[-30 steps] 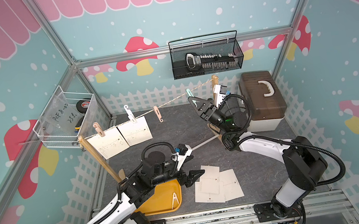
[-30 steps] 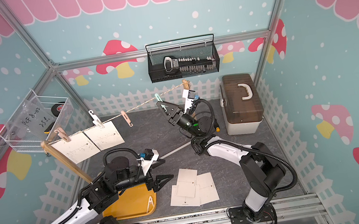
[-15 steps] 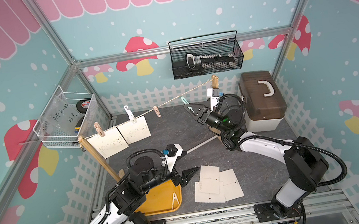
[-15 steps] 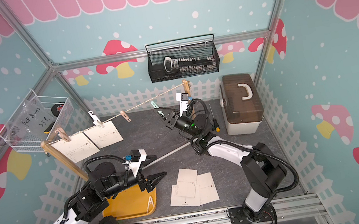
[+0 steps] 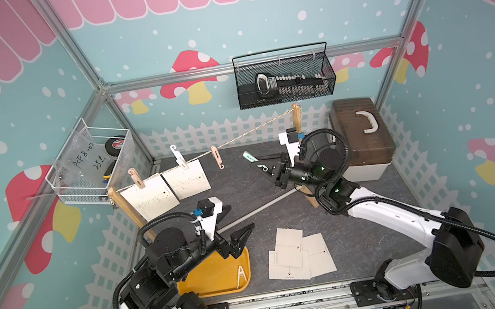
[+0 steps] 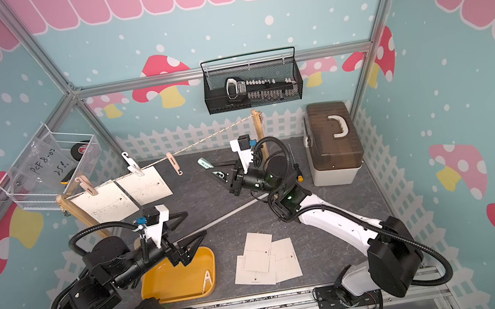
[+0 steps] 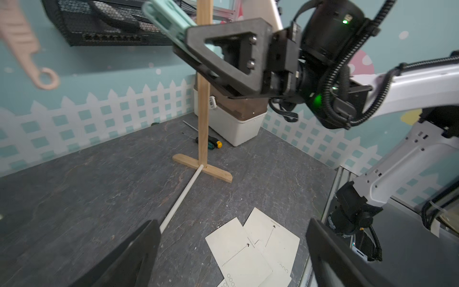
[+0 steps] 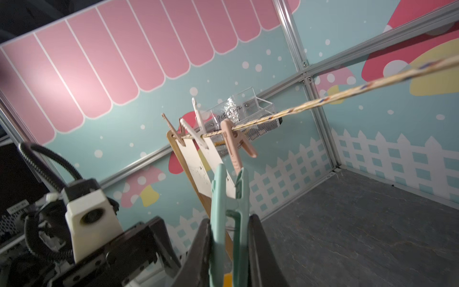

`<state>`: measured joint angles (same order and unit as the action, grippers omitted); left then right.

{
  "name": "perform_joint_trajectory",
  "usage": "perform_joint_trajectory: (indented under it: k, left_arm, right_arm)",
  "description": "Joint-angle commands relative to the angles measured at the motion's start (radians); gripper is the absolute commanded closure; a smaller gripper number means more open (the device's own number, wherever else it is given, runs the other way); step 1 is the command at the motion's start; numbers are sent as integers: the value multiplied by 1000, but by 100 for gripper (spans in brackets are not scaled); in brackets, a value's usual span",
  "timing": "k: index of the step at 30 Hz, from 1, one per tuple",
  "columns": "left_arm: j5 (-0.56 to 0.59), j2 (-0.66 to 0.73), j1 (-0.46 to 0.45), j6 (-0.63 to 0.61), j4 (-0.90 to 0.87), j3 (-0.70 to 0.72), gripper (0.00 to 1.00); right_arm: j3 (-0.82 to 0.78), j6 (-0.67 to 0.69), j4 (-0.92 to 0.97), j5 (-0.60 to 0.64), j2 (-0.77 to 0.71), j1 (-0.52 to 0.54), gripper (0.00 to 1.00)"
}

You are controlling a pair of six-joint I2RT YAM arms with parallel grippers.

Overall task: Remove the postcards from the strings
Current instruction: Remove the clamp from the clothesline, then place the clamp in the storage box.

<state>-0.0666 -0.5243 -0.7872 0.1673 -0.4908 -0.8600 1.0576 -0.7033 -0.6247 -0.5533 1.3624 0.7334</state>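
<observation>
The right gripper needs to move back and down over the yellow tray's bottom and let go of the mint-green clothespin (image 8: 228, 211) there, because the white clothespin already lies there.
The string (image 5: 246, 136) runs between two wooden posts. Two postcards (image 5: 149, 198) (image 5: 188, 179) hang pegged at its left end; a pink clothespin (image 5: 217, 157) hangs empty beside them. Three postcards (image 5: 301, 255) lie overlapped on the floor, also in the left wrist view (image 7: 248, 251). My right gripper (image 5: 257, 165) (image 8: 229, 248) is shut on a mint-green clothespin (image 8: 228, 211), below the string (image 8: 323, 100) and clear of it. My left gripper (image 5: 241, 215) (image 7: 232, 248) stands open and empty above the tray's far edge.
A yellow tray (image 5: 198, 282) at the front holds a white clothespin (image 5: 240, 274). A brown-lidded box (image 5: 360, 141) stands at back right. A white rod (image 5: 257, 208) joins the posts' feet. A screwdriver (image 7: 211, 144) lies by the right post (image 7: 203, 99). Wall baskets (image 5: 285, 80) (image 5: 88, 165) hang above.
My right gripper has come down and leftward off the string with the green clothespin. My left gripper has drifted back left over the tray and opened slightly wider.
</observation>
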Motion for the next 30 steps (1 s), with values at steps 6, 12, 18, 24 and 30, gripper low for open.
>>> perform_joint_trajectory:
  k: [6, 12, 18, 24, 30]
  left_arm:
    - [185, 229, 5, 127, -181, -63, 1]
    - [192, 319, 5, 48, -264, -101, 1]
    - [267, 420, 5, 24, -276, -85, 0]
    - [314, 496, 5, 26, -224, -32, 1]
    - [268, 478, 5, 19, -209, -19, 1]
  right_arm:
    - [-87, 302, 272, 12, -31, 131, 89]
    - [-115, 352, 280, 45, 39, 238, 87]
    - [-85, 372, 275, 84, 166, 356, 87]
    - [-34, 349, 252, 114, 282, 410, 87]
    - [34, 326, 254, 117, 387, 428, 72]
